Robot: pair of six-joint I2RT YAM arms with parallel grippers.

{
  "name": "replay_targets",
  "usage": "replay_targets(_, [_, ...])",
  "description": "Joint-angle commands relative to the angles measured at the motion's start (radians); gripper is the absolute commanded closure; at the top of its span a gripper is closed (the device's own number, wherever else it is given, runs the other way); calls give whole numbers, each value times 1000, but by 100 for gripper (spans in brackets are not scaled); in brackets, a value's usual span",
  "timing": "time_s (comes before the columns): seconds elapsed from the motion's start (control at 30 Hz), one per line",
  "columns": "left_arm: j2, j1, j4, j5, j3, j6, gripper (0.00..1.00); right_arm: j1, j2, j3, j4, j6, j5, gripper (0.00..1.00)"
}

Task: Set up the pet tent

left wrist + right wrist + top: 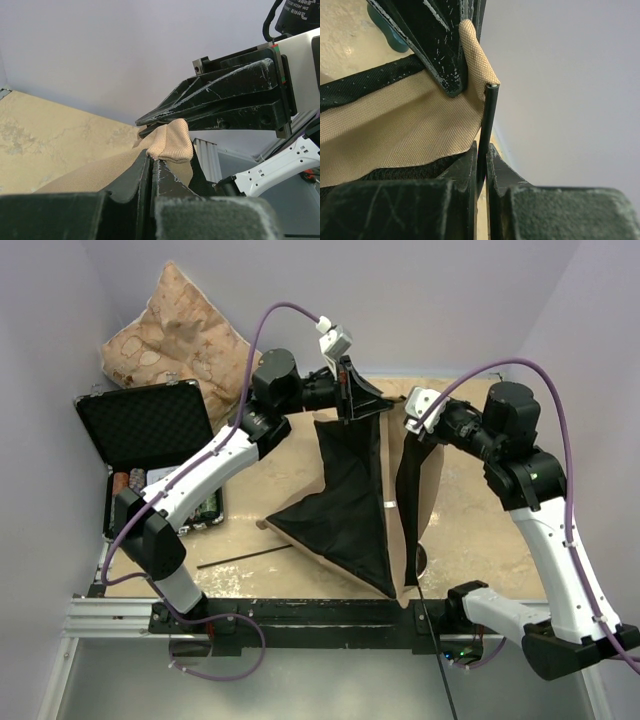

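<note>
The end of the thin dark pole (pixel 488 120) is already in the tan sleeve. So my right gripper will next move outward toward the table's far edge and let go of the pole there.
The pet tent (pixel 345 505) hangs half raised mid-table, its black lining facing up and tan fabric at the edges. My left gripper (pixel 347 405) is shut on the tan fabric (pixel 170 140) at the tent's top, and its fingers (pixel 135 175) pinch the cloth. Close to its right, my right gripper (pixel 412 430) is shut on a thin dark pole (pixel 488 120) whose end sits in the tan fabric sleeve (pixel 475 55). In each wrist view the other gripper's black fingers (pixel 225 100) (pixel 440 45) almost touch the same bunch of cloth. The entrance hole and pom-pom are hidden.
A tan star-patterned pillow (pixel 170 330) leans in the back left corner. An open black case (pixel 145 425) lies left of the tent. A loose dark rod (pixel 245 558) lies on the table near the front left. A small shiny metal bowl (pixel 422 560) sits by the tent's near right edge.
</note>
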Motion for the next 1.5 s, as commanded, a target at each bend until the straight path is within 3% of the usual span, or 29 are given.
replay_targets(0.0, [-19, -11, 83, 5, 16, -11, 100, 19, -4, -18, -70, -63, 24, 100])
replay_targets(0.6, [-61, 23, 341, 97, -90, -172, 100, 19, -18, -63, -78, -63, 47, 100])
replay_targets(0.67, [-49, 18, 273, 88, -61, -130, 100, 19, -23, -57, -75, -62, 39, 100])
replay_targets(0.83, [16, -22, -74, 48, 105, 59, 100, 21, -1, -28, -88, -68, 21, 100])
replay_targets(1.03, [67, -40, -232, 8, 200, 145, 100, 24, -1, -34, -107, -102, 39, 100])
replay_targets(1.23, [132, -86, -499, -44, 318, 309, 100, 30, 17, -6, -112, -102, 48, 100])
replay_targets(1.47, [146, -92, -525, -47, 323, 317, 97, 33, 27, 8, -98, -66, 30, 100])
